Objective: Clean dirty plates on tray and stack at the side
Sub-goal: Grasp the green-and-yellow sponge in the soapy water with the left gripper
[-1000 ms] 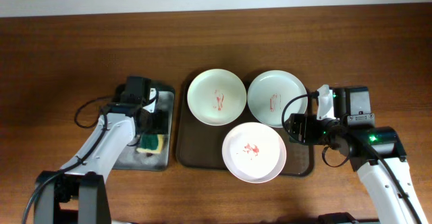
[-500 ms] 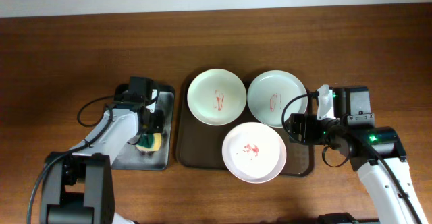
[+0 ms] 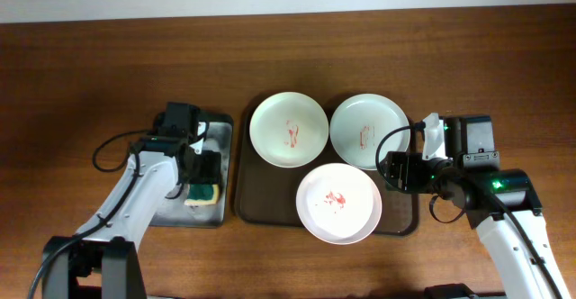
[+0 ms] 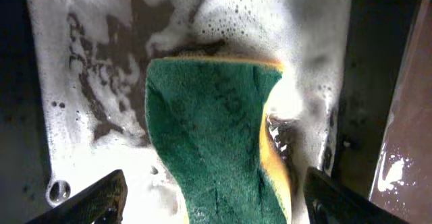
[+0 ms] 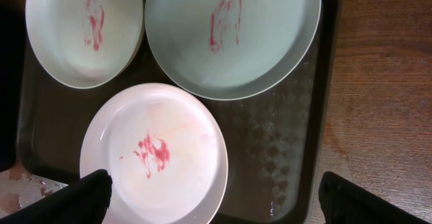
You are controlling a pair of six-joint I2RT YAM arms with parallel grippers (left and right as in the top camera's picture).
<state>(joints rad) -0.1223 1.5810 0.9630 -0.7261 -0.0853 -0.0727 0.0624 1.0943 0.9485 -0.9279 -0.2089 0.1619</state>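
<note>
The open fingers are already on both sides of the green-yellow sponge, so I need to move my left gripper down and slightly back toward my base around the sponge's middle [image 3: 202, 192] [image 4: 226, 183] and close it.
Three dirty plates lie on the dark brown tray [image 3: 256, 195]: a white one [image 3: 288, 130] at back left, a greenish one [image 3: 370, 131] at back right, and a pinkish one [image 3: 338, 203] in front. Each has red smears in the centre. My left gripper [image 3: 202, 178] is open over the green-yellow sponge [image 3: 204, 194]. In the left wrist view its fingers [image 4: 216, 210] straddle the sponge [image 4: 209, 136] with gaps at both sides. My right gripper [image 3: 387, 171] is open and empty above the tray's right part [image 5: 283, 163], its fingers [image 5: 216, 210] spread by the pinkish plate [image 5: 182, 143].
The sponge lies in white foam on a small black tray [image 3: 171, 211] left of the brown tray. The greenish plate [image 5: 61, 48] and white plate [image 5: 256, 42] nearly touch. Bare wooden tabletop [image 3: 504, 74] surrounds both trays.
My left gripper shifted slightly over the small tray; half a second ago it covered part of the sponge, and now more of the sponge shows again. The right arm and the plates have not moved.
</note>
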